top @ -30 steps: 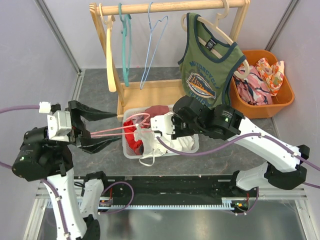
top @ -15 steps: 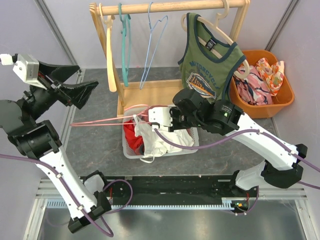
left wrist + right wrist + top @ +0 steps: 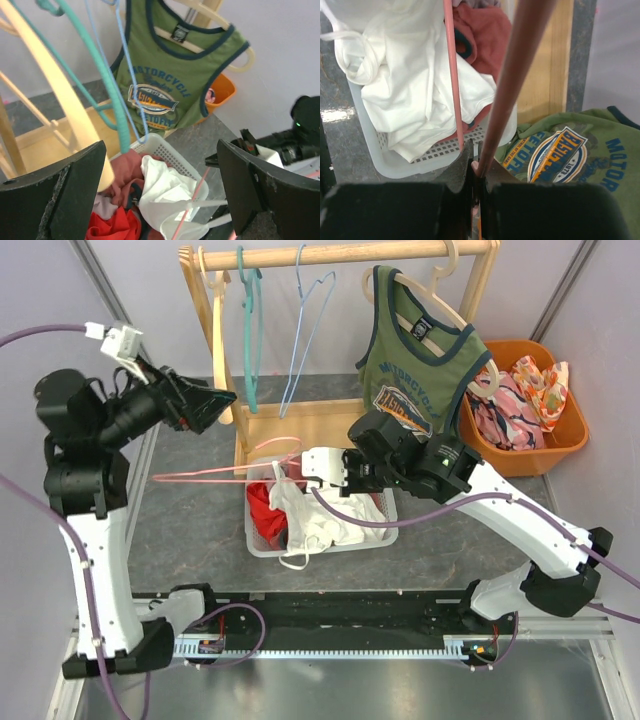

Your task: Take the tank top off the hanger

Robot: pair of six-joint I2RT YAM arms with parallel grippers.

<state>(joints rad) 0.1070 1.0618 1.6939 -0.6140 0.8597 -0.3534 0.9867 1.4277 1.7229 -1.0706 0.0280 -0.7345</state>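
I should bring my left gripper back and down onto the pink hanger's bare part [image 3: 238, 468] beside the tank top's strap, as it lies below my open fingers, nearer my base.
A white tank top [image 3: 300, 520] lies bunched in the white basket [image 3: 375, 538]; one strap still crosses the pink hanger [image 3: 220, 473]. My right gripper [image 3: 342, 476] is shut on the hanger's end above the basket, and the hanger sticks out to the left. The right wrist view shows the jaws [image 3: 479, 165] closed on the pink hanger [image 3: 520, 65] above the white top [image 3: 405, 95]. My left gripper [image 3: 205, 408] is open and empty, raised near the rack's left post. Its wrist view looks down between wide-open jaws [image 3: 161, 150] at the white top [image 3: 165, 195] and hanger [image 3: 192, 197].
A wooden rack [image 3: 330, 255] holds a cream hanger [image 3: 215, 350], a teal hanger [image 3: 248, 340], a blue hanger [image 3: 305, 330], and a green tank top [image 3: 410, 370] on its own hanger. An orange bin [image 3: 560, 440] of clothes stands at the right. Red clothes [image 3: 265, 520] lie in the basket.
My left arm has swung back toward the rack, its open gripper clear of the hanger. The white top has stayed much as it was in the basket.
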